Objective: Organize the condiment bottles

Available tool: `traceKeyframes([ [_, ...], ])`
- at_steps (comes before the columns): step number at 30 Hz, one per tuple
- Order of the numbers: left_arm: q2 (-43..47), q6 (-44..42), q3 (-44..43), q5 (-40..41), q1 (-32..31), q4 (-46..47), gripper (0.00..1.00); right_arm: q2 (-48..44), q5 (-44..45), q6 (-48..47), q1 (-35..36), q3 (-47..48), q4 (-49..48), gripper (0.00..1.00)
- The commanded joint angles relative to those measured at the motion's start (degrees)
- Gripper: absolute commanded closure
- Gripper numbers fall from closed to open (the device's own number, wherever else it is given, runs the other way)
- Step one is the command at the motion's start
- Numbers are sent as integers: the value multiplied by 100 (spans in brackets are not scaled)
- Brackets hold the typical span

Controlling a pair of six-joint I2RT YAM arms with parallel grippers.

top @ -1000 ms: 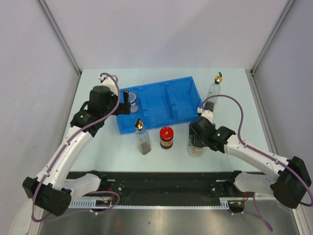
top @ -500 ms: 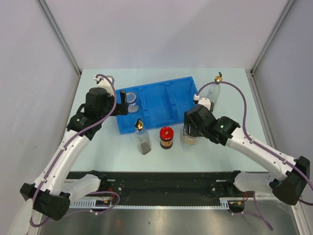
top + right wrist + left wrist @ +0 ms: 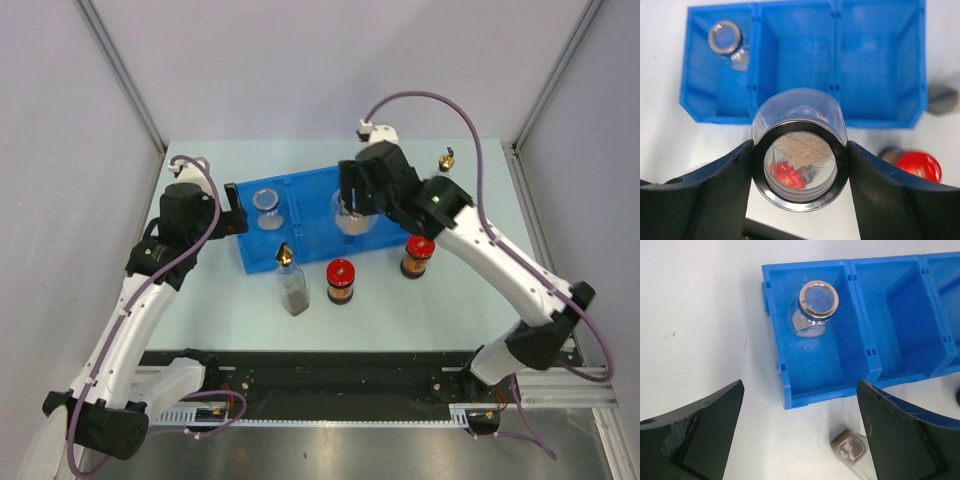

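Note:
My right gripper moves next to the free near end (image 3: 261,247) (image 3: 732,98) of the blue tray's left compartment, beside the other jar and straight below it in the top view, lowers and releases.
My right gripper (image 3: 350,208) is shut on a short clear tan-filled jar (image 3: 800,165) and holds it above the blue tray (image 3: 312,228), over its middle part. A second short jar (image 3: 266,203) stands in the tray's left compartment and also shows in the left wrist view (image 3: 815,305). My left gripper (image 3: 233,210) is open and empty, just off the tray's left end. A tall gold-spouted bottle (image 3: 292,285) and two red-lidded jars (image 3: 340,280) (image 3: 418,255) stand in front of the tray. The other tall bottle (image 3: 447,160) shows only its spout behind my right arm.
The tray's (image 3: 880,65) middle and right compartments hold nothing. Grey walls with metal posts enclose the table on three sides. A black rail runs along the near edge.
My right gripper lifted the tan-filled jar from the table's front and carried it back and left over the tray, uncovering a red-lidded jar. My left gripper drew back left from the tray.

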State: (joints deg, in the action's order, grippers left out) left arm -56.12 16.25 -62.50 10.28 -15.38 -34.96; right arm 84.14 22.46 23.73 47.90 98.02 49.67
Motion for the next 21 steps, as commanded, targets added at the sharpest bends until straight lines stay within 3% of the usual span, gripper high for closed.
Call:
traceKeyframes([
  [1, 180, 352, 124, 17, 219, -28, 1, 848, -127, -720, 18, 1470, -133, 100],
  [11, 540, 695, 326, 228, 685, -29, 0, 2984, -1551, -782, -123, 3880, 429, 100],
  [21, 514, 739, 379, 106, 826, 24, 0, 3776, -2122, -580, 114, 4155, 702, 100],
])
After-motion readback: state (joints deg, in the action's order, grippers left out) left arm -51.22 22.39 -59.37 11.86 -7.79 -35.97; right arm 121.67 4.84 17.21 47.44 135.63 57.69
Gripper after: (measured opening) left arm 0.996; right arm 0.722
